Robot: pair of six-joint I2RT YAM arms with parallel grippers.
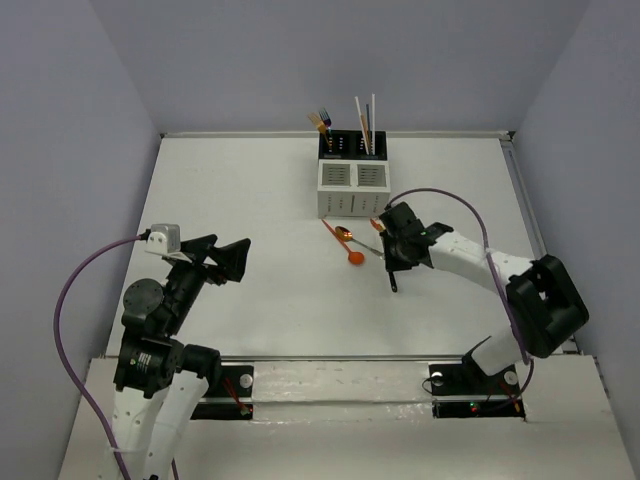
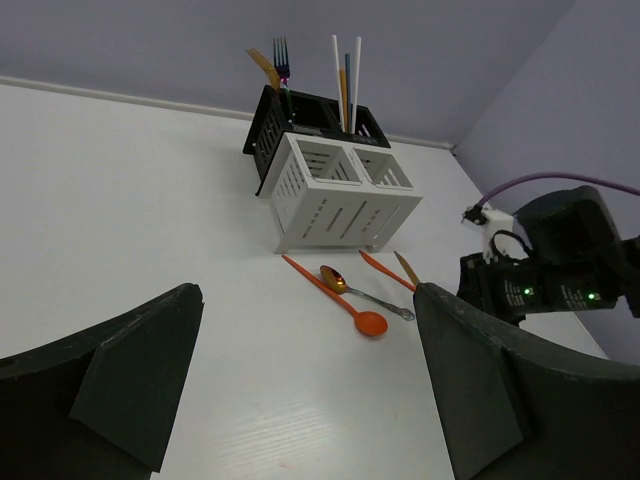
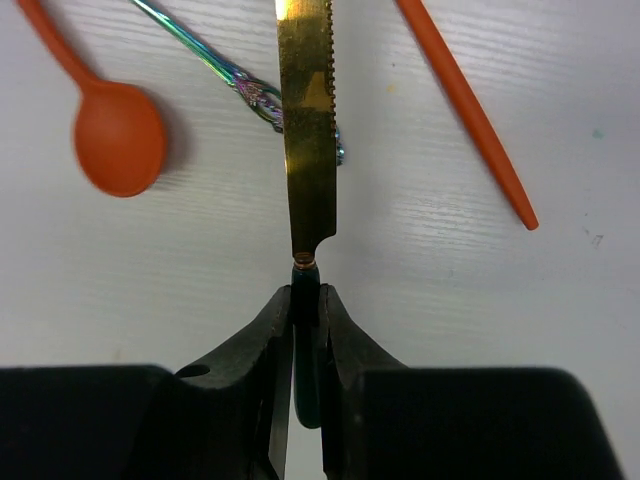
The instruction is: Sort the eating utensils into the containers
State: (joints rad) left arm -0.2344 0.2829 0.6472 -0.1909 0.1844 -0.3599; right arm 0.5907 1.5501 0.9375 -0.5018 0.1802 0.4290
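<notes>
The white box in front of the sticks is empty, so my right gripper should go up and outward over it next and release the knife (image 3: 306, 120).
My right gripper (image 3: 306, 295) is shut on the dark green handle of a gold serrated knife (image 3: 306, 120), whose blade is held above the table over the end of an iridescent spoon (image 3: 235, 75). An orange spoon (image 3: 118, 135) lies to its left and an orange stick (image 3: 465, 105) to its right. From above, the right gripper (image 1: 391, 262) is just in front of the containers (image 1: 355, 175). Forks (image 1: 322, 122) stand in the back left black box, sticks (image 1: 365, 125) in the back right one. My left gripper (image 1: 230, 258) hovers open and empty, well left of the cutlery.
Grey walls rim the table (image 1: 230, 190) at the back and sides. The left wrist view shows the orange spoon (image 2: 340, 300), the iridescent spoon (image 2: 345, 283) and the orange stick (image 2: 380, 268) in front of the containers (image 2: 340, 200). A purple cable (image 1: 460, 200) arches over the right arm.
</notes>
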